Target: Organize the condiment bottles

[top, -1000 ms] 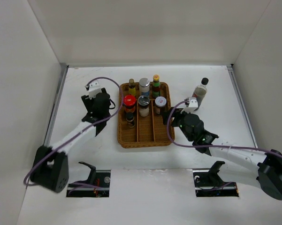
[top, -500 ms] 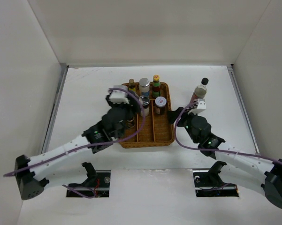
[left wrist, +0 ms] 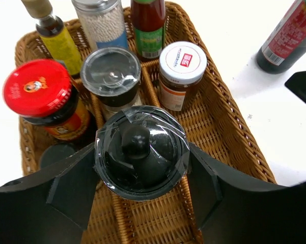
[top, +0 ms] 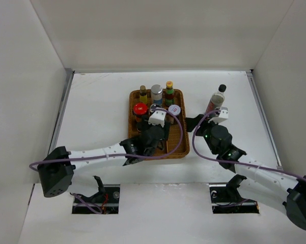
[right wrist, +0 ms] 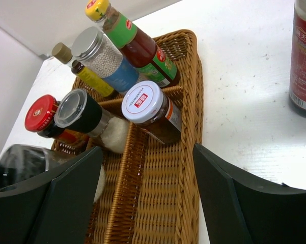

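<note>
My left gripper holds the round bottle and will next lower it straight down and release it on the bare bottom of the tray's middle lane beside the clear-lidded grinder [left wrist: 111,76], which is below the gripper.
My left gripper [left wrist: 141,175] is shut on a round bottle with a black top under a clear lid [left wrist: 141,152], held over the middle lane of the brown wicker tray [left wrist: 234,137]. In the top view this gripper [top: 154,134] is above the tray's near half. Standing in the tray are a red-capped jar [left wrist: 38,96], a clear-lidded grinder [left wrist: 111,76], a white-lidded jar [left wrist: 182,66], a yellow bottle [left wrist: 58,43], a silver-lidded jar [left wrist: 102,25] and a red sauce bottle [left wrist: 148,28]. My right gripper [right wrist: 147,198] is open and empty beside the tray's right rim.
A tall slim bottle of dark sauce [top: 217,100] stands on the white table right of the tray; it also shows in the right wrist view [right wrist: 304,61]. A dark cap [left wrist: 56,152] sits low in the tray's left lane. White walls enclose the table [top: 91,101].
My left arm has swung from left of the tray to over its middle lane. My right gripper has shifted a little to the right, beside the tray's right rim.
</note>
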Controlling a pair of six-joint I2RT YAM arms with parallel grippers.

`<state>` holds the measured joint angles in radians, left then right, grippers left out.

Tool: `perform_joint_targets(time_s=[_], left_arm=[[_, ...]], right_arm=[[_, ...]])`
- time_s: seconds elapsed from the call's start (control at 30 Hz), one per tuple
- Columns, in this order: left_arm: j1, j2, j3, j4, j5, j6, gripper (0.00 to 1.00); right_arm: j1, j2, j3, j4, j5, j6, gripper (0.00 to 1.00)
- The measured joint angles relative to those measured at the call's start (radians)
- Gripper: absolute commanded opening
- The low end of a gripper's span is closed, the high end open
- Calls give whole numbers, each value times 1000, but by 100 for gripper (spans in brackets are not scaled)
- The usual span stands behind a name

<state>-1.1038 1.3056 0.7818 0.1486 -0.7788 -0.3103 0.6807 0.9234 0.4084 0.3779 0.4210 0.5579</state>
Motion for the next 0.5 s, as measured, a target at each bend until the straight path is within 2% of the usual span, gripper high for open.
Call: perform_joint_targets(time_s=[0.37,0.5], left_arm=[[30,98,-77,50,35,-82,40],[30,133,-80,64,43,-102,51]], right_arm=[[-7,21,0,1,0,1,78],[-7,21,0,1,1,1,80]])
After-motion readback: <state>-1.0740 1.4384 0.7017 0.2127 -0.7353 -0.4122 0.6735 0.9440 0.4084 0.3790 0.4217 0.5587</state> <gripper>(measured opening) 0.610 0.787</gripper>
